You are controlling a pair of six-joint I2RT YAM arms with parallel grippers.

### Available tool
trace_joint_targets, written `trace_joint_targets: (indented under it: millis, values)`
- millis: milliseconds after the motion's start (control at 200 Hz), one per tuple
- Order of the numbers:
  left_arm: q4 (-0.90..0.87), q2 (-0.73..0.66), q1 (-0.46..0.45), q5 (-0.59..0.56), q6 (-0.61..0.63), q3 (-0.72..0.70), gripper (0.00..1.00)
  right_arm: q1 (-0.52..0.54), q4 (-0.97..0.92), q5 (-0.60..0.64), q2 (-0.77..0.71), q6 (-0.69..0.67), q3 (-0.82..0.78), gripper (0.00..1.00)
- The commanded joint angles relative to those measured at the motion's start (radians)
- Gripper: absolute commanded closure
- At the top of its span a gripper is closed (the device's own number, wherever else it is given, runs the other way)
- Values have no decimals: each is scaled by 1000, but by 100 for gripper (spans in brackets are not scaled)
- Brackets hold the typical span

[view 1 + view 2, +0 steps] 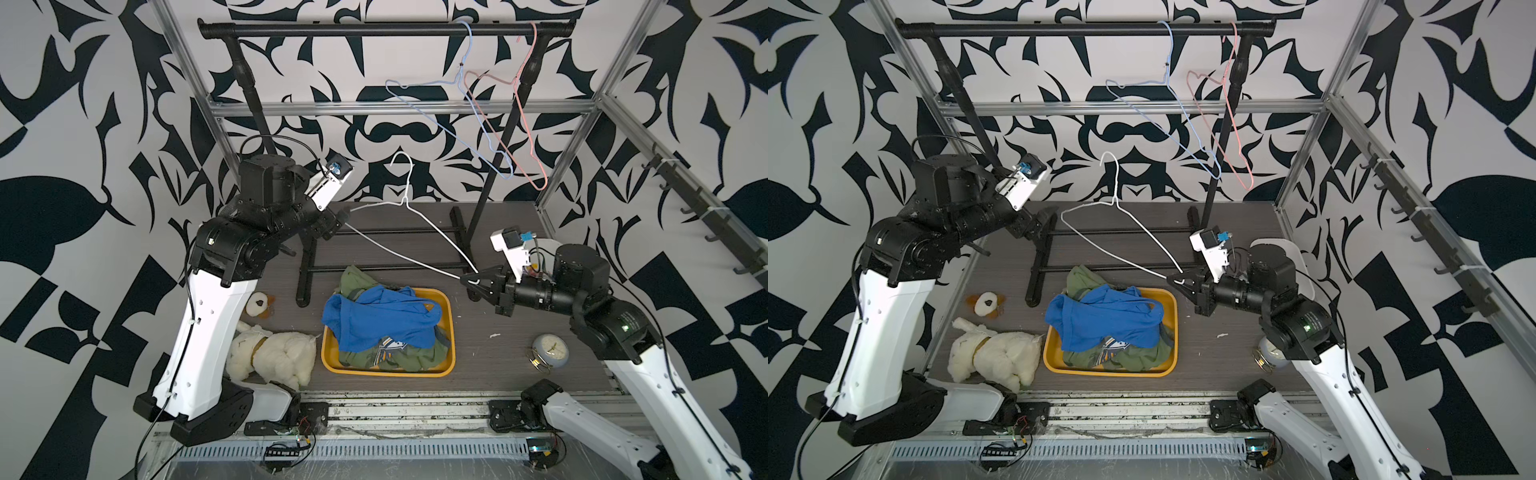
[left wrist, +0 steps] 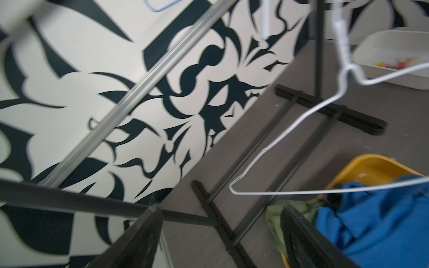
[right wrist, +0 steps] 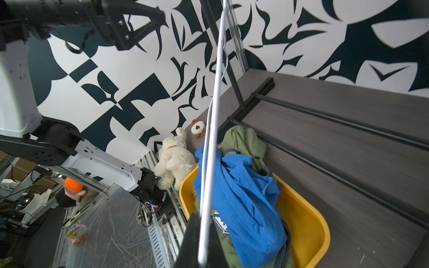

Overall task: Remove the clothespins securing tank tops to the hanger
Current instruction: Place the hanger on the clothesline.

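Note:
I need to lift my right gripper outward, hang the white hanger's hook over the bar's free part (image 1: 390, 30) beside the light blue hanger, and let it go, because the white hanger (image 1: 404, 199) is bare.
A bare white wire hanger (image 1: 404, 199) (image 1: 1115, 201) hangs tilted above the table, and my right gripper (image 1: 467, 280) (image 1: 1177, 279) (image 3: 204, 222) is shut on its right corner. My left gripper (image 1: 343, 218) (image 1: 1046, 216) (image 2: 220, 208) stands open just beside the hanger's left corner (image 2: 287, 131), with nothing between its fingers. The tank tops lie heaped in a yellow bin (image 1: 386, 372) (image 1: 1108, 372): a blue one (image 1: 382, 320) (image 3: 243, 197) on top of olive green ones (image 1: 399, 357) (image 3: 243, 141). Blurred red and yellow clothespins (image 2: 399, 63) lie in a white tray (image 2: 371, 46).
A black garment rack (image 1: 386, 30) spans the back, with a light blue hanger (image 1: 457, 83) and a pink hanger (image 1: 519, 124) on its rail. Its feet (image 1: 307, 270) rest on the table. A white plush dog (image 1: 270, 353), a small plush head (image 1: 259, 305) and a clock (image 1: 550, 351) lie nearby.

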Motion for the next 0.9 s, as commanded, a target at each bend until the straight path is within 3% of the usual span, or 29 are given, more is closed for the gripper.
trace_joint_targets:
  millis: [0,330,655,895]
  values:
    - [134,-8,16,-174,-84,-24,11,1,122,43,14,12,100,100]
    - [90,-46,27,-87,-128,-176,9,2,346,191,157,21,245,100]
    - [59,-81,47,-14,-146,-303,8,15,471,204,354,2,428,100]
    - [56,-124,54,13,-155,-380,7,31,463,240,478,-27,557,100]
